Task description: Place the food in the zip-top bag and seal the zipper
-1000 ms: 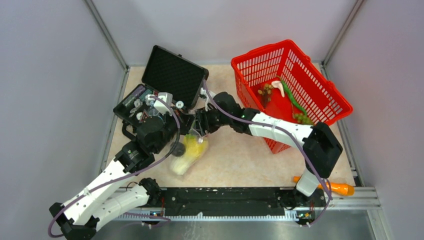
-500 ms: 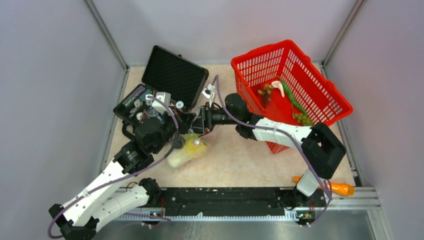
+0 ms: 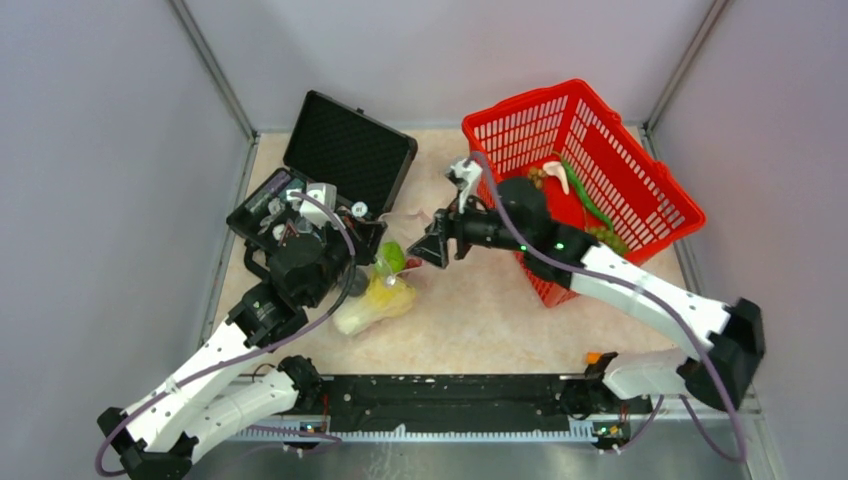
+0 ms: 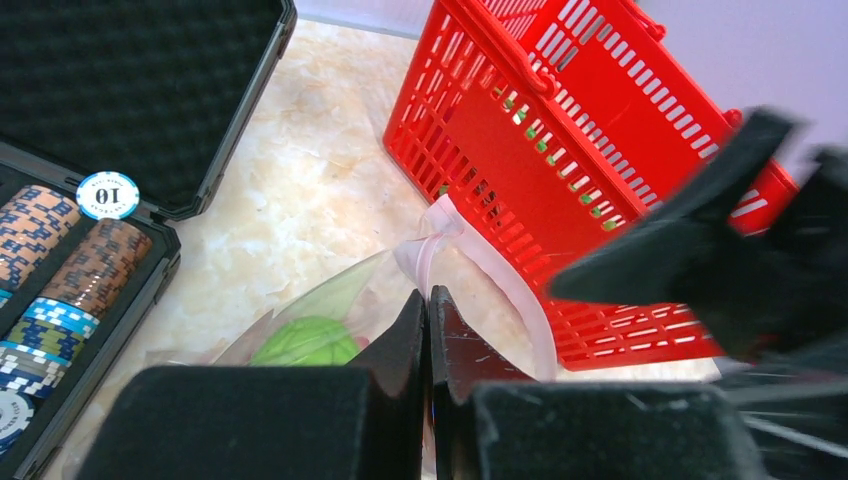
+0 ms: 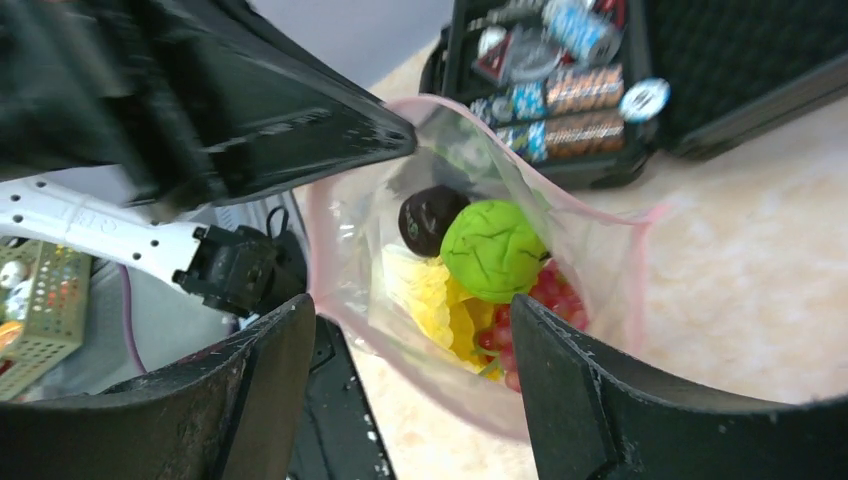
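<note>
The robot's right hand is going to rise off the bag next and pass over the red basket's rim, then go down to the brown bits (image 3: 537, 177) behind the basket's side.
The zip-top bag (image 3: 372, 303) lies left of centre on the table, its mouth held up. My left gripper (image 4: 428, 300) is shut on its pink zipper (image 4: 497, 283) rim. In the right wrist view the bag (image 5: 600, 270) gapes, holding a green pear-like fruit (image 5: 495, 248), a yellow leafy bunch (image 5: 438, 298), red-purple grapes (image 5: 553, 293) and a brown bit (image 5: 427, 218). My right gripper (image 5: 412, 305) is open and empty, just right of the mouth (image 3: 437, 245). More food sits in the red basket (image 3: 520, 105): green grapes (image 3: 605, 237) and brown bits (image 3: 538, 178).
An open black case (image 3: 345, 150) with round chips (image 4: 60, 270) stands at the back left, close behind the bag. The basket's red wall (image 4: 560, 160) rises right of the bag. An orange item (image 3: 593, 357) peeks out by the right arm's base.
My right gripper has drawn back from the bag's mouth toward the basket and opened wider. The green fruit now rests in the bag. The left gripper keeps its hold.
</note>
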